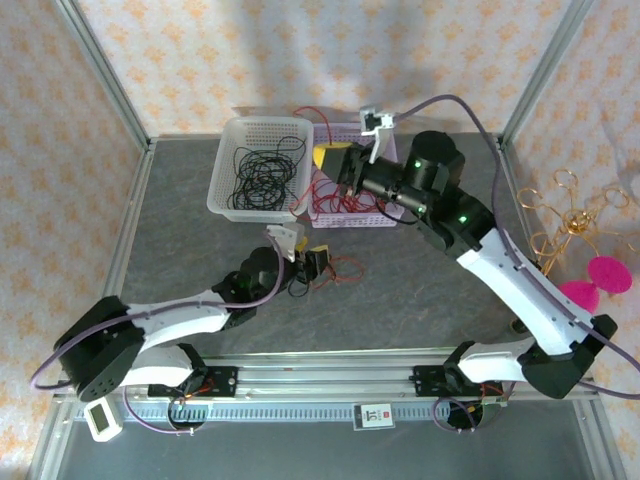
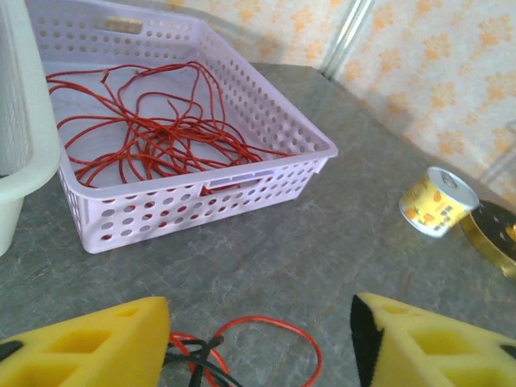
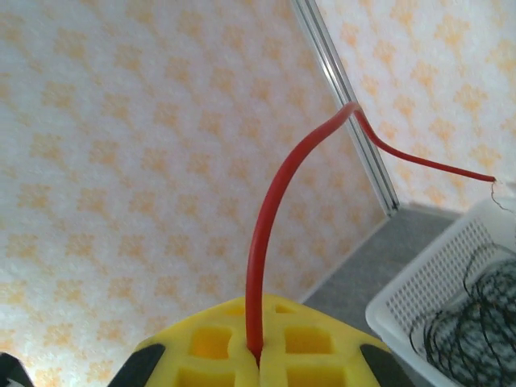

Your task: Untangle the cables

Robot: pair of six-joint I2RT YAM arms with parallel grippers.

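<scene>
The robot's right gripper will turn downward next, go lower into the lilac basket and let go of the red cable there.
A small tangle of red and black cables lies on the grey table. My left gripper hangs low over it. In the left wrist view this gripper is open; a red loop and a black strand lie between the yellow fingers, close to the left one. My right gripper is raised at the back above the lilac basket. It is shut on a red cable that arches up and trails away right.
A white basket of black cables stands left of the lilac basket of red cables. A small yellow-labelled can and a gold-rimmed black base sit to the right. A gold wire ornament stands at the right edge.
</scene>
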